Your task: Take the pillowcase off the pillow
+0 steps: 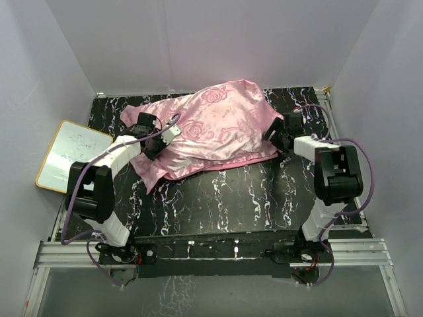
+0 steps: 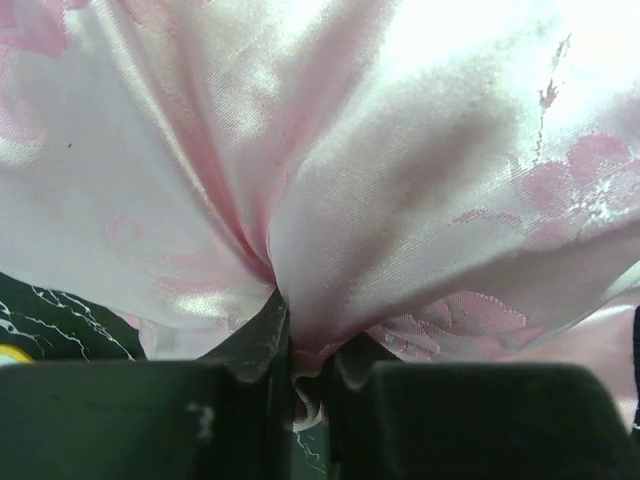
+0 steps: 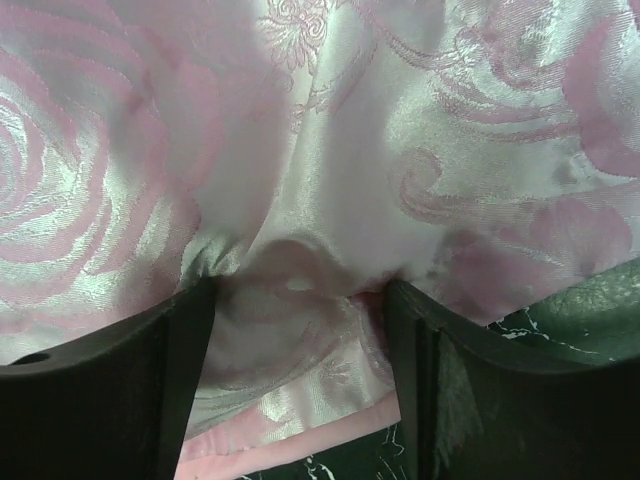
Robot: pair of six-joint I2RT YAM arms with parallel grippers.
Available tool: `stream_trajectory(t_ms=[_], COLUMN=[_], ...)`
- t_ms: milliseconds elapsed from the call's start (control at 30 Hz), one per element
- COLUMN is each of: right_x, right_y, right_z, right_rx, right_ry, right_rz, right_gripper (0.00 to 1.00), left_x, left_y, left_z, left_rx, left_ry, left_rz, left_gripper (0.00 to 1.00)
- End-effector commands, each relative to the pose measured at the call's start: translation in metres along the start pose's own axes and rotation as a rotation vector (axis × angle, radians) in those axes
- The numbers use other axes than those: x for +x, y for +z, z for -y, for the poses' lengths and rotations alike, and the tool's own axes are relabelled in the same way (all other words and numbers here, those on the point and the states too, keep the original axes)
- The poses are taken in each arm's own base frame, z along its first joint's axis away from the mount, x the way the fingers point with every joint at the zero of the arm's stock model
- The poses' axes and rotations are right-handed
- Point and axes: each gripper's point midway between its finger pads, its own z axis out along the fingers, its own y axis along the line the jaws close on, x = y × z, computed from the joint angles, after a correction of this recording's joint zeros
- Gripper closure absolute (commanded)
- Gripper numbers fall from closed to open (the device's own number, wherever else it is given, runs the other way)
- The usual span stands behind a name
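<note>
The pillowcase's rose side faces up, so my left gripper will lift its pinch of the pillowcase, carry it outward and down, and release near the table's back edge.
The pink satin pillowcase [image 1: 211,125] with rose pattern lies in a bulging heap at the back middle of the table. The pillow is hidden inside it. My left gripper [image 1: 158,142] is at its left end; in the left wrist view the gripper [image 2: 300,345] is shut on a gathered pinch of the pillowcase [image 2: 380,200]. My right gripper [image 1: 272,135] is at the right end. In the right wrist view the gripper [image 3: 298,320] is open, jaws wide apart, astride a fold of the pillowcase [image 3: 300,200] near its hem.
The table [image 1: 225,198] is black with white marbling. A white board with a yellow frame [image 1: 69,155] lies at the left edge. White walls close in the back and both sides.
</note>
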Motion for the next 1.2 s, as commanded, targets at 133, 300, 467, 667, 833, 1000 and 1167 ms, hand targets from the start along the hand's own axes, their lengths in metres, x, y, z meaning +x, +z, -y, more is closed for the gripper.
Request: stream_trajectory(t_ms=[133,300,467,667,833,1000,1167], right_x=[0.006,-0.023,-0.048,-0.079,-0.099,-0.11,-0.111], right_y=[-0.013,-0.052,-0.095,-0.151,-0.208,-0.262,-0.308], right_z=[0.004,-0.01,-0.026,-0.049,-0.072,-0.089,-0.104], right_rx=[-0.003,-0.047,-0.117,-0.186,-0.236,-0.3,-0.359], right_ry=[0.05,0.061,0.078,0.055,0.02,0.011,0.012], right_rz=[0.033,0.157,0.278,0.413,0.525,0.622,0.662], right_gripper=[0.73,0.92,0.92,0.92,0.92,0.92,0.92], left_x=[-0.046,-0.075,-0.098,-0.122,-0.136,-0.148,-0.16], left_y=[-0.026,-0.049,-0.074,-0.116,-0.166,-0.221,-0.283], left_z=[-0.016,-0.019,-0.02,-0.029,-0.034,-0.042,-0.052], left_rx=[0.002,0.049,0.085,0.049,0.001,-0.068,-0.162], left_ry=[-0.051,-0.079,-0.115,-0.11,-0.111,-0.115,-0.11], left_rz=[0.122,0.185,0.241,0.322,0.408,0.502,0.608], left_gripper=[1.0,1.0,1.0,1.0,1.0,1.0,1.0])
